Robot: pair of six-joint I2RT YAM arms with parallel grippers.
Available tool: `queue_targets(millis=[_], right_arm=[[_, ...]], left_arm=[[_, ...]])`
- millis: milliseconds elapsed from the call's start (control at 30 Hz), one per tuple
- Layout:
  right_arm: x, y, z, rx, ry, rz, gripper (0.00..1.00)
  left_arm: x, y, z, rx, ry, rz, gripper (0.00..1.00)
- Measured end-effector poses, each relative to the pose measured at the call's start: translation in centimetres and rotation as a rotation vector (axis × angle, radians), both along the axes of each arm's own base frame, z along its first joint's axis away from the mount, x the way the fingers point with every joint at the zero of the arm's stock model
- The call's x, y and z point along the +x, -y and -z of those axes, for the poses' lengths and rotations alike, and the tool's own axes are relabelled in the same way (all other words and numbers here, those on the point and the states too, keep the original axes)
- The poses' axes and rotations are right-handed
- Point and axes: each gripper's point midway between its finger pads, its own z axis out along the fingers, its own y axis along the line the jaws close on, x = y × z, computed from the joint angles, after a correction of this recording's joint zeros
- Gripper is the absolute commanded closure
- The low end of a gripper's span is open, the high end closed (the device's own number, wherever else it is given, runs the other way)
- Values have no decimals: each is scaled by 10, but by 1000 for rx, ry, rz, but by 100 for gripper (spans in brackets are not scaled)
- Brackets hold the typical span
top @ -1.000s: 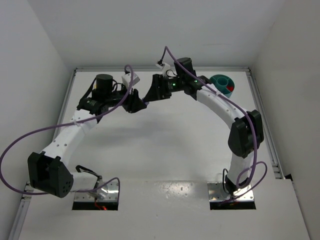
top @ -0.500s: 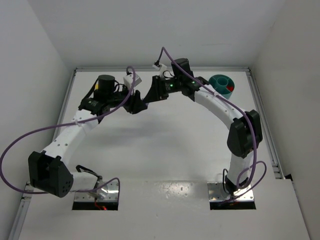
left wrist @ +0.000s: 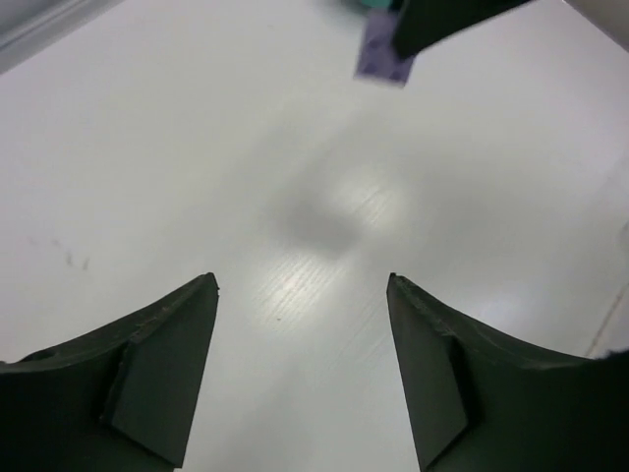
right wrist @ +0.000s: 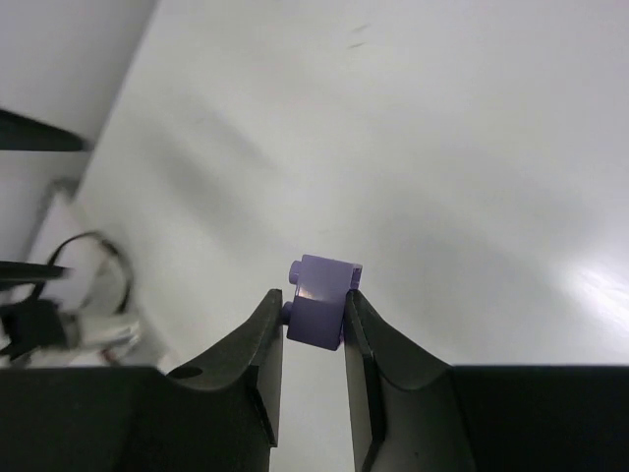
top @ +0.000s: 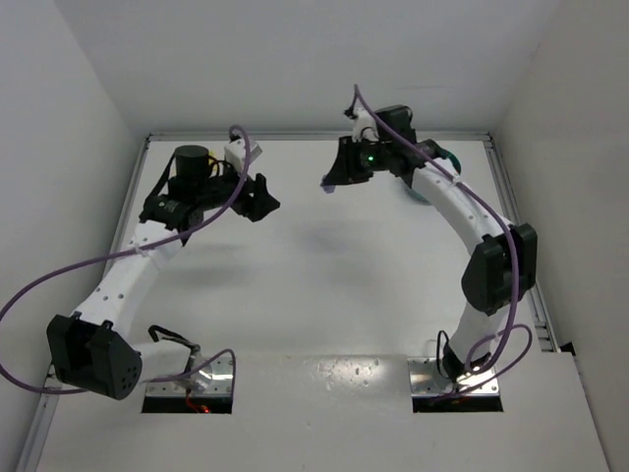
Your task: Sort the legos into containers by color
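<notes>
The right gripper carries the pinched lego to the right in the top view, over the teal container, next. Then it lowers and releases the lego.
A pale purple lego (right wrist: 322, 293) is pinched between the fingertips of my right gripper (right wrist: 313, 305), which is shut on it above the bare table. From above, that gripper (top: 334, 180) hangs at the back centre with the lego (top: 328, 188) at its tip. The teal container (top: 447, 155) lies behind the right arm, mostly hidden. My left gripper (top: 266, 203) sits to the left, apart from the right one. Its wrist view shows the left gripper (left wrist: 302, 285) open over bare table, with the purple lego (left wrist: 383, 54) far ahead at the top edge.
Purple cables (top: 59, 280) loop off both arms. White walls close in the table at the back and sides, with a metal rail (top: 516, 216) along the right edge. Both arm bases (top: 187, 374) sit on plates at the near edge.
The two grippers were together at the back centre. The left one has opened and drawn back left. The right one has shut on the purple lego and carried it right.
</notes>
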Motion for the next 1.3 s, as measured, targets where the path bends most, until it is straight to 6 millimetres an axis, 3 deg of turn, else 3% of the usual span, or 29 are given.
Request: queue_targets(millis=[67,133,267,367,633,800,1033,1300], right_arm=[[21,39,-1,-64,46,112,97],[40,86,1,-132,77,241,97],[65,180,16,-256,82,464,97],[65,222,32,-335,62,537,97],[70,248,47,-462,96,449,97],[85,267,51,-504,97,377,96],[101,296,48,-542,99,309,95],[107,296,54,-559,98,202,92]], left_arm=[[5,-13,-5,5,18,-53,18],[9,-28,-7,14,32,-108,2],[14,-52,-1,34,27,-204,0],[14,-63,3,49,18,-245,0],[10,-70,14,95,-27,-197,0],[23,-68,19,107,-115,-111,0],[13,-92,33,132,-206,-108,0],[13,-103,40,101,-253,-78,0]])
